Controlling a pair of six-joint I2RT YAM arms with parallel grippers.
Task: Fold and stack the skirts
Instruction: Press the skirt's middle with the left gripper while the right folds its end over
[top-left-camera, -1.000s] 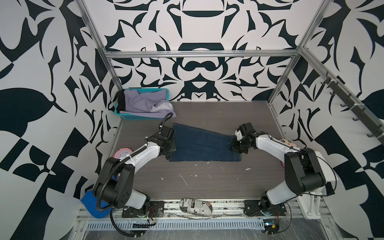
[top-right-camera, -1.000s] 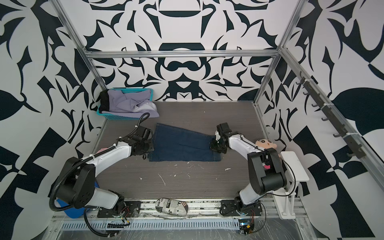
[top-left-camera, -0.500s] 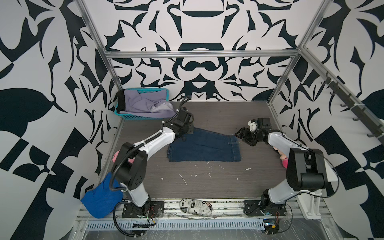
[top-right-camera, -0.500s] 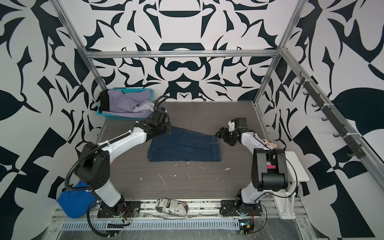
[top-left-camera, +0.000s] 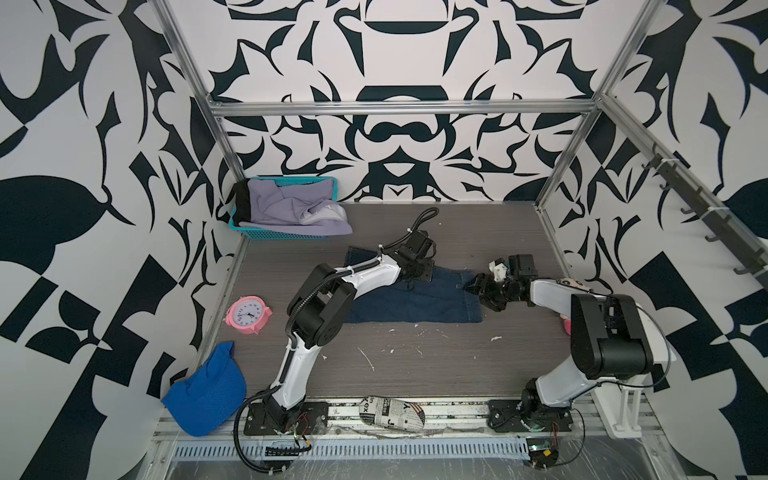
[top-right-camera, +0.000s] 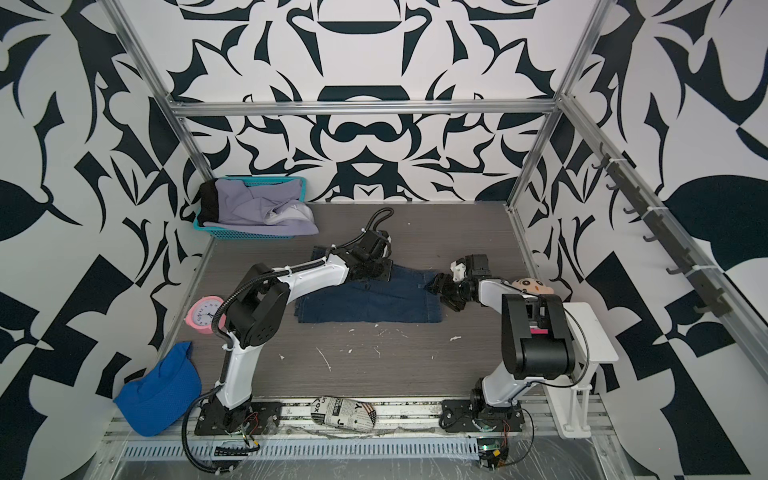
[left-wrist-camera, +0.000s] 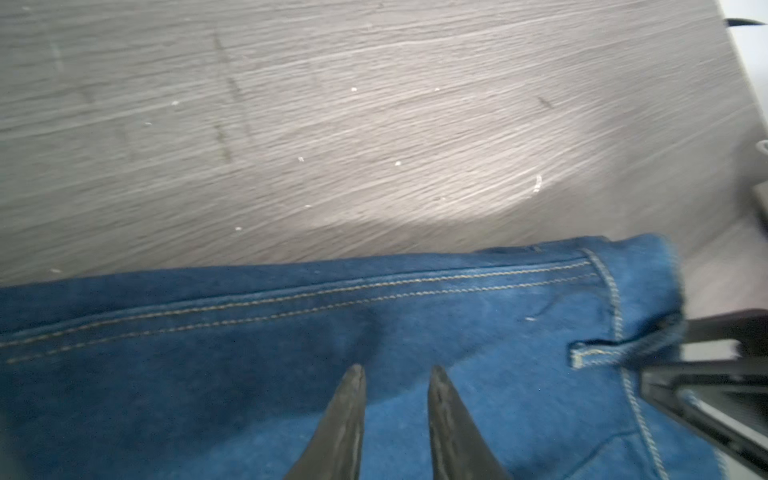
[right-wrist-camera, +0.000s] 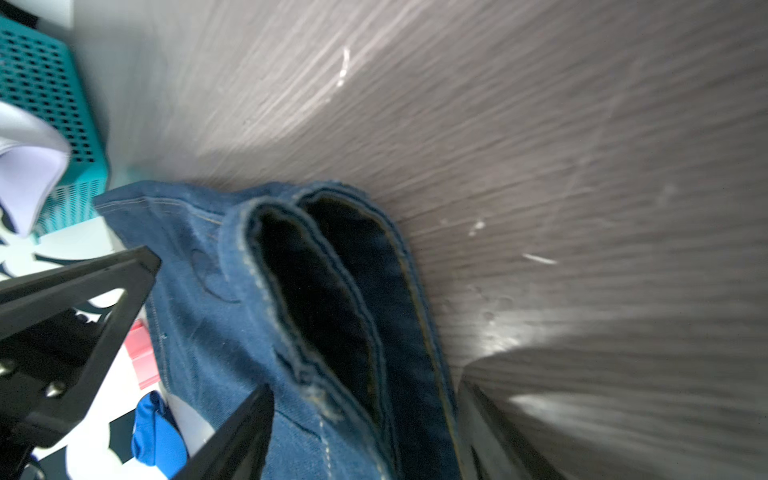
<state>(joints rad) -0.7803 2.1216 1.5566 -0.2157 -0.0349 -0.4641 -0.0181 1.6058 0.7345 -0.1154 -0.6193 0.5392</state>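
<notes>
The doubled denim hem already stands between my right gripper's open fingers. That gripper goes down a little deeper over the skirt's hem (top-left-camera: 473, 300) (right-wrist-camera: 382, 436) next and closes on it.
The dark blue denim skirt (top-left-camera: 415, 305) (top-right-camera: 370, 303) lies folded flat in the middle of the table. My left gripper (top-left-camera: 413, 279) (left-wrist-camera: 395, 374) hovers low over its back edge, jaws a little apart, nothing between them. My right gripper (top-left-camera: 474, 286) (right-wrist-camera: 365, 386) stands open at the skirt's right end, its jaws on either side of the doubled denim edge (right-wrist-camera: 332, 291) without clamping it. The pale lavender skirt (top-left-camera: 291, 210) (top-right-camera: 253, 208) is heaped in the teal basket (top-left-camera: 286, 236), with the black skirt (top-left-camera: 241, 203) at the basket's left end.
A pink clock (top-left-camera: 248, 314) sits at the table's left edge and a blue mesh cap (top-left-camera: 208, 395) at the front left corner. The newspaper-print bundle (top-left-camera: 392, 411) lies on the front rail. A doll (top-right-camera: 534, 286) and a white stand (top-right-camera: 590, 332) are behind the right arm.
My left gripper has swung from the denim skirt's left end to its back edge. My right gripper has opened and let go of the right end. The skirt's outline has stayed the same.
</notes>
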